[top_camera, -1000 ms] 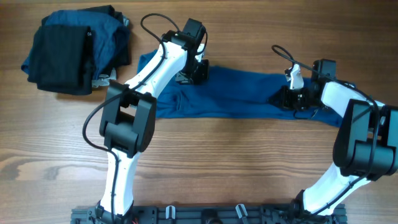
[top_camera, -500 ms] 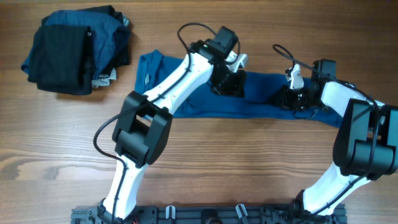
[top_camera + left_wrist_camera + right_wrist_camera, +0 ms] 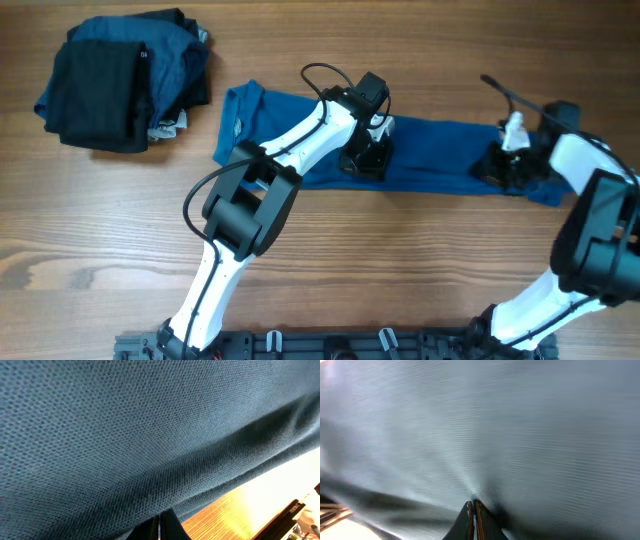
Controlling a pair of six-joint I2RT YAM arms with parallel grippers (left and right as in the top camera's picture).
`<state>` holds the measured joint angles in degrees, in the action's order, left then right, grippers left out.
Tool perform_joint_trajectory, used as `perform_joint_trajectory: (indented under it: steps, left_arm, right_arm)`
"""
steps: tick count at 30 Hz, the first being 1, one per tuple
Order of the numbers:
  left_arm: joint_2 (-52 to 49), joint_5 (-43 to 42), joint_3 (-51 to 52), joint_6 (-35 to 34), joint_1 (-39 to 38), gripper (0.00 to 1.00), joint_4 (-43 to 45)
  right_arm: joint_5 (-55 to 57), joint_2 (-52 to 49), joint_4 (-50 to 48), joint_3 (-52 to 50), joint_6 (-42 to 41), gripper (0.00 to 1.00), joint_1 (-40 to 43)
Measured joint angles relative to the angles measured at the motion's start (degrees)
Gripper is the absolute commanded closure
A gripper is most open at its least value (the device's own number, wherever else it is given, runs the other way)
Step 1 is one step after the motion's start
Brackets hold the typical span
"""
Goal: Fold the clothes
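Note:
The polo shirt's middle is straight, so I should next lift my left gripper, move it left in the overhead view over the polo shirt's collar end and let go.
The blue polo shirt of the clothes lies as a long folded strip across the table's far middle, collar end at the left. My left gripper is shut, its tips resting on the strip's middle near the front edge. In the left wrist view the joined tips sit against the blue knit. My right gripper is shut on the shirt near its right end. In the right wrist view the cloth puckers at the closed tips.
A pile of dark blue and black garments sits at the far left corner. Bare wooden table lies in front of the shirt. Both arms reach over the table from the near rail.
My left gripper has slid right along the shirt, from the collar end to the middle. My right gripper has slid right over the cloth, the strip staying about as long.

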<state>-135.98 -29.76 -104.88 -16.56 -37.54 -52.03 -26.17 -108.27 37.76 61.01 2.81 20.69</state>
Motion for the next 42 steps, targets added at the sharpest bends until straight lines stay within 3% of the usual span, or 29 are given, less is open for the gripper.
perform_joint_trajectory:
  steps: [10, 13, 17, 21, 30, 37, 42]
  left_arm:
    - [0.0, 0.5, 0.0, 0.0, 0.2, 0.96, -0.2]
    - [0.2, 0.6, 0.0, 0.0, 0.8, 0.96, -0.3]
    - [1.8, 3.9, 0.3, 0.0, 3.7, 0.96, -0.3]
    - [6.0, 6.0, 0.7, 0.0, 6.5, 0.96, 0.3]
    - [10.7, 7.9, 0.7, 0.0, 12.7, 0.96, -1.1]
    - [10.7, 9.6, 0.7, 0.0, 19.6, 0.96, -1.8]
    - [10.7, 11.6, 0.7, 0.0, 22.4, 0.96, -2.3]
  right_arm:
    - [6.2, 1.0, -4.2, 1.1, -2.2, 0.96, 3.8]
    - [11.0, 1.0, 2.0, 8.6, -2.6, 0.83, 5.5]
    - [20.3, 1.6, 5.9, 16.8, -3.0, 0.88, 6.1]
    - [20.7, 1.6, 3.9, 16.3, -1.4, 0.96, 6.1]
    - [33.5, -1.4, 7.9, 14.7, -9.7, 0.96, 8.0]
    - [33.2, -1.5, -3.8, 8.3, -10.7, 0.96, 11.0]
    - [32.8, -1.6, -6.3, 5.9, -10.8, 0.96, 11.6]
